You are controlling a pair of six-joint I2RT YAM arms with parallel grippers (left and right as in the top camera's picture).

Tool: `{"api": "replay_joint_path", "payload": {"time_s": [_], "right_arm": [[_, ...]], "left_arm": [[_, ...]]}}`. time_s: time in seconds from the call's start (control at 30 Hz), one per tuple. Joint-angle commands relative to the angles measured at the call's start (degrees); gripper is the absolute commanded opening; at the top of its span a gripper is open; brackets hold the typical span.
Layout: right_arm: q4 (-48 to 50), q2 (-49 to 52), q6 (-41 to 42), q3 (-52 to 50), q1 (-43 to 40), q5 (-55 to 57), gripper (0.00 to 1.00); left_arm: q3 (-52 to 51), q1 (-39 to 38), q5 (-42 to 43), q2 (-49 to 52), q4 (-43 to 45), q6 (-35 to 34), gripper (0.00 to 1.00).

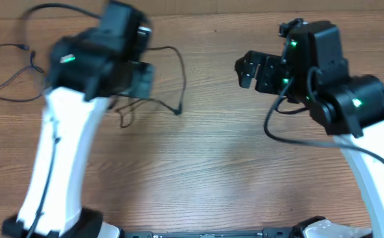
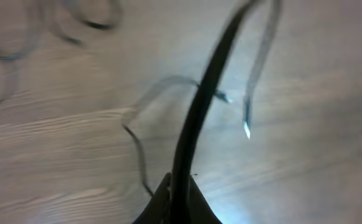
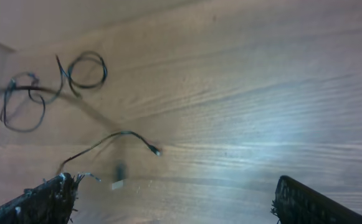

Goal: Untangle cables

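My left gripper swings to the bare wood below it and to its left in the overhead view next, then lowers and releases the cable there.
The cables are thin black cords. One cable (image 1: 182,78) runs from my left gripper (image 1: 137,74) in a loop to its plug (image 1: 178,112) on the table. In the left wrist view my left gripper (image 2: 179,190) is shut on this cable (image 2: 200,99), which rises steeply away; a loose plug end (image 2: 246,127) dangles beside it. A second cable (image 1: 25,48) lies at the far left. My right gripper (image 1: 248,69) hovers open over bare wood, apart from all cords. Its wrist view shows the gripper (image 3: 174,202) empty, with coiled cables (image 3: 87,70) far off.
The wooden table (image 1: 218,172) spreads below both arms. A short kinked cord (image 1: 122,114) lies just under the left arm. Thick arm wiring (image 1: 291,129) hangs beside the right arm. The left arm looks blurred.
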Motion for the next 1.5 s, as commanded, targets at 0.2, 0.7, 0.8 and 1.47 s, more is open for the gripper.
{"api": "replay_joint_path", "payload": {"time_s": [0.2, 0.7, 0.8, 1.47], "right_arm": [[1.70, 7.30, 0.87, 0.83, -0.11, -9.81, 1.00], [3.13, 11.89, 0.85, 0.81, -0.11, -12.17, 1.00], [3.61, 11.89, 0.85, 0.81, -0.11, -12.15, 1.00], [4.33, 11.89, 0.83, 0.81, -0.11, -11.89, 1.00]], "left_arm": [[2.25, 22.58, -0.74, -12.07, 0.00, 0.90, 0.04], [2.19, 33.66, 13.27, -9.75, 4.74, -4.46, 0.04], [2.19, 33.66, 24.48, -8.17, 4.42, -0.13, 0.04], [-6.64, 33.66, -12.44, 1.57, -1.95, -14.45, 0.04]]}}
